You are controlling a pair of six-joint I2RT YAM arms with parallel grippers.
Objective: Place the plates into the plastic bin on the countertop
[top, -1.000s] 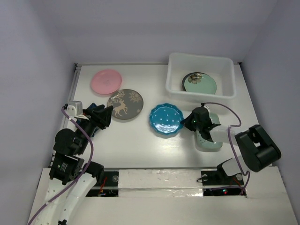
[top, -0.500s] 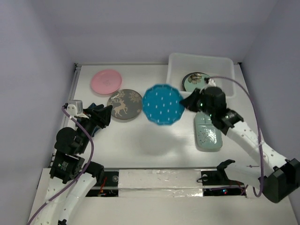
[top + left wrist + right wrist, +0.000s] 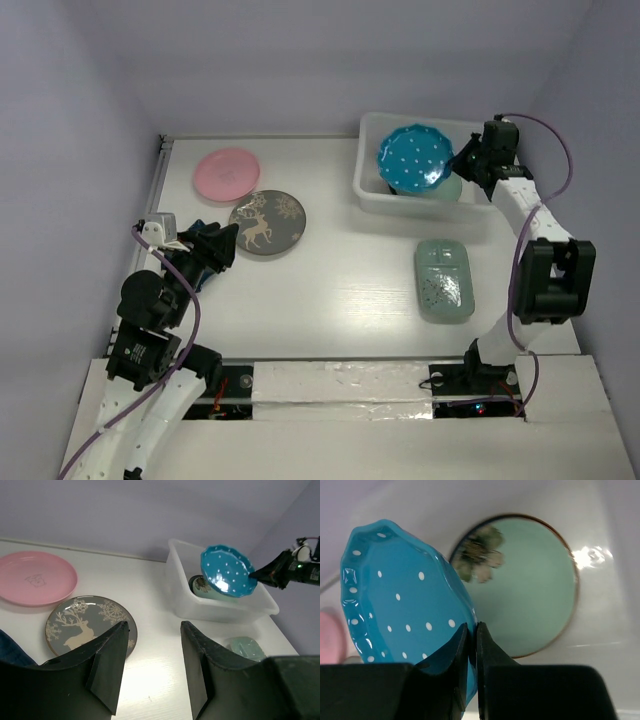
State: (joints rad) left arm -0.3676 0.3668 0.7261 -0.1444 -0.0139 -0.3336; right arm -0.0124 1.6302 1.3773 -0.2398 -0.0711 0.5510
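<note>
I will carry the blue plate down onto the pale green flowered plate in the bin (image 3: pixel 517 586) with my right gripper next.
My right gripper (image 3: pixel 455 160) is shut on the rim of the blue scalloped white-dotted plate (image 3: pixel 413 159), holding it tilted above the plastic bin (image 3: pixel 370 188). In the right wrist view the gripper (image 3: pixel 471 627) pinches the blue plate (image 3: pixel 395 605) over the pale green flowered plate (image 3: pixel 530 590) lying in the bin. The pink plate (image 3: pixel 227 173), the deer plate (image 3: pixel 267 221) and the pale green rectangular plate (image 3: pixel 443 279) lie on the countertop (image 3: pixel 340 290). My left gripper (image 3: pixel 228 240) is open and empty, just left of the deer plate (image 3: pixel 80 625). The dark teal plate is partly hidden.
A metal strip (image 3: pixel 155 190) runs along the countertop's left edge. Grey walls close in the back and sides. The left wrist view also shows the bin (image 3: pixel 220 611) and the pink plate (image 3: pixel 35 577).
My right gripper lifted the blue plate from the countertop's middle and carried it back and to the right, over the bin. The left arm has not moved.
</note>
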